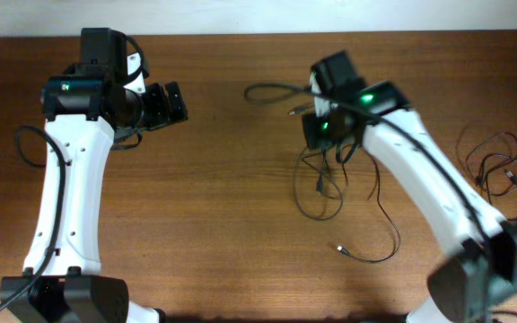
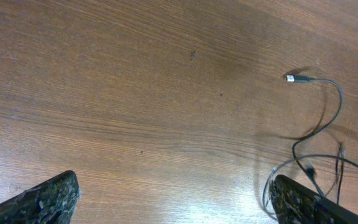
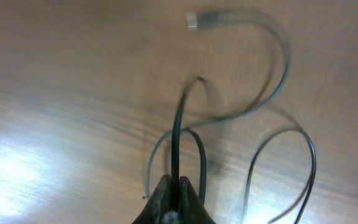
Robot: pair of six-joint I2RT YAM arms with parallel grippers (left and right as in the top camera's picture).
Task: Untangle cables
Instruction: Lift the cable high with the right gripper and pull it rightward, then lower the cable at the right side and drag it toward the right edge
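Observation:
Open wood lies below my right gripper and to its right in the overhead view. I will move there, go down and let go of the cable clear of the tangle.
A tangle of thin black cables (image 1: pixel 326 184) lies at the table's middle right, with loops and a silver-tipped plug end (image 1: pixel 340 248) toward the front. My right gripper (image 1: pixel 323 133) hangs over the tangle's far end, shut on one black cable (image 3: pixel 178 134) that rises between its fingers (image 3: pixel 174 183). Loose loops and a silver plug (image 3: pixel 192 20) lie on the wood below. My left gripper (image 1: pixel 170 101) is open and empty at the far left (image 2: pixel 173 199), above bare wood. Cable loops and a silver plug (image 2: pixel 289 78) show at the right of its view.
A second loose bundle of thin black cables (image 1: pixel 499 170) lies at the far right edge of the table. A thicker black arm cable (image 1: pixel 25 148) loops beside the left arm. The wooden table (image 1: pixel 214 224) fills the view.

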